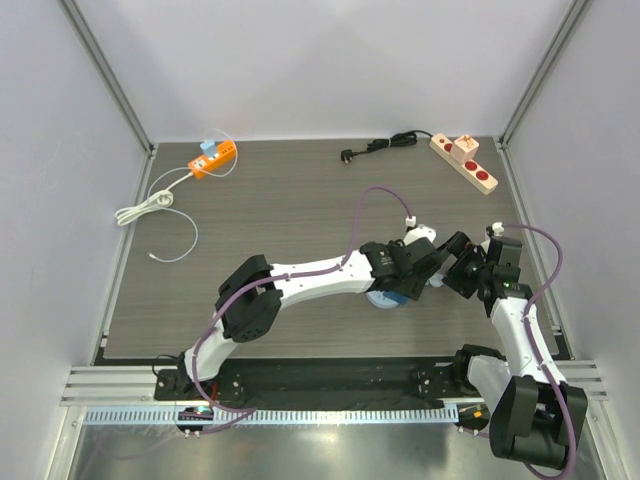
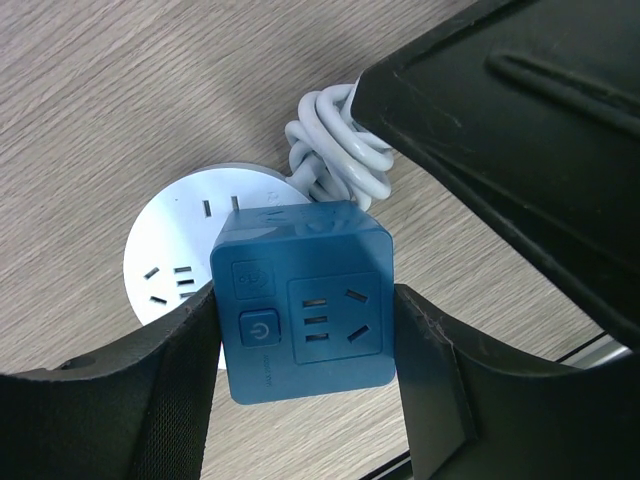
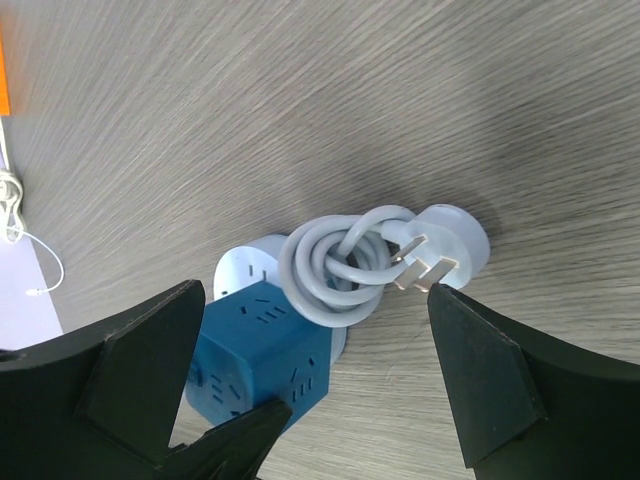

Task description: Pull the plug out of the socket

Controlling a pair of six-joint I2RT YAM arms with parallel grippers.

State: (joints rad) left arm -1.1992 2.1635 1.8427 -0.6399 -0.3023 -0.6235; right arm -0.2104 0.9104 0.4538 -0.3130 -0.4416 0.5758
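Note:
I will next move my left gripper toward the bare tabletop, to its left in the top view, and let go, with the cube still on its socket (image 2: 170,240).
A blue cube plug (image 2: 330,250) sits on a round white socket (image 2: 170,240) lying flat on the table. My left gripper (image 2: 307,315) is shut on the cube, one finger against each side. In the right wrist view the blue cube (image 3: 260,345) covers most of the white socket (image 3: 243,264). Next to it lies the socket's coiled grey cord (image 3: 330,265) with its own white three-pin plug (image 3: 455,240). My right gripper (image 3: 320,390) hangs open above the cube and the coil, holding nothing. From above, both grippers meet at the cube (image 1: 388,300).
An orange power strip (image 1: 213,157) with a white cable (image 1: 150,205) lies at the back left. A beige power strip (image 1: 463,162) with a black cord (image 1: 385,146) lies at the back right. Walls enclose the table on three sides.

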